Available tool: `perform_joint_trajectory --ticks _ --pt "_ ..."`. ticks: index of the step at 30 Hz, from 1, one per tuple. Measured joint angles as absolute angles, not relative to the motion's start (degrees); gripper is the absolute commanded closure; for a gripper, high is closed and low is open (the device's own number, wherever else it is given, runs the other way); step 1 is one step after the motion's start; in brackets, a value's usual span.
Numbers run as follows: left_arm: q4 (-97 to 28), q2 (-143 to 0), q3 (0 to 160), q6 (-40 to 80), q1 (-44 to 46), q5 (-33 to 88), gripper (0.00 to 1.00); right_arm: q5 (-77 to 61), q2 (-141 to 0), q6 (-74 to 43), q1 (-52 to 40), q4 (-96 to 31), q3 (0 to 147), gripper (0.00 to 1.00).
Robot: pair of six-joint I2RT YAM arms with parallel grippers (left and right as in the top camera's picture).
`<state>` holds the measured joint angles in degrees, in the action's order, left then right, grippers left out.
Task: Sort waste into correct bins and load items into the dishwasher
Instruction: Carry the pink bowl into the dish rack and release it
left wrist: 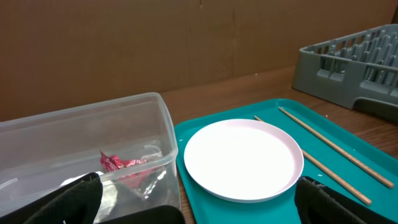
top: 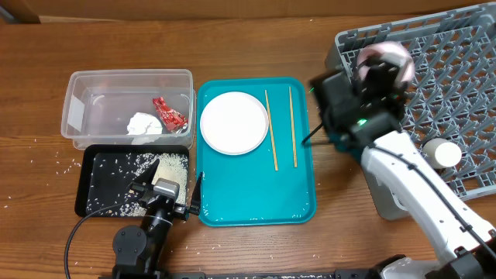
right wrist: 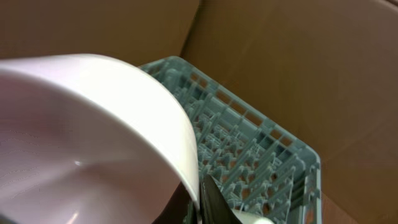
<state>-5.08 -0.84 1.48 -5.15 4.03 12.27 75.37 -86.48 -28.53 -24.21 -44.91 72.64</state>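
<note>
My right gripper lowers the bowl (right wrist: 93,137) next onto the rack's wires below it, by the rack's tray side, and releases the bowl clear of the white cup.
My right gripper (top: 381,68) is shut on the rim of a small pink bowl (right wrist: 93,137), held over the far left part of the grey dish rack (top: 457,46); the bowl also shows in the overhead view (top: 385,54). A white cup (top: 443,153) lies in the rack. My left gripper (left wrist: 199,202) is open and empty over the right part of the black tray. The white plate (top: 234,122) and two chopsticks (top: 271,130) lie on the teal tray. The red wrapper (top: 169,112) and the white tissue (top: 144,124) lie in the clear tub (top: 128,79). Rice grains (top: 167,164) lie in the black tray (top: 97,186).
The teal serving tray (top: 256,198) sits in the middle of the wooden table. A few rice grains (top: 46,172) are scattered on the table left of the black tray. A brown wall (left wrist: 155,43) stands behind the table.
</note>
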Motion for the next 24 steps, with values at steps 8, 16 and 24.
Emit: perform_joint_trajectory --ticks 8,16,24 --pt "-5.1 -0.8 1.5 -5.1 4.0 12.3 0.00 72.8 -94.2 -5.3 -14.2 -27.0 72.8 0.96" --pt "-5.1 -0.8 1.5 -5.1 4.0 12.3 0.00 72.5 -104.8 2.5 -13.6 -26.6 72.8 0.96" --pt "-5.1 -0.8 1.4 -5.1 4.0 12.3 0.00 73.5 -105.4 3.4 -13.8 -28.3 72.8 0.96"
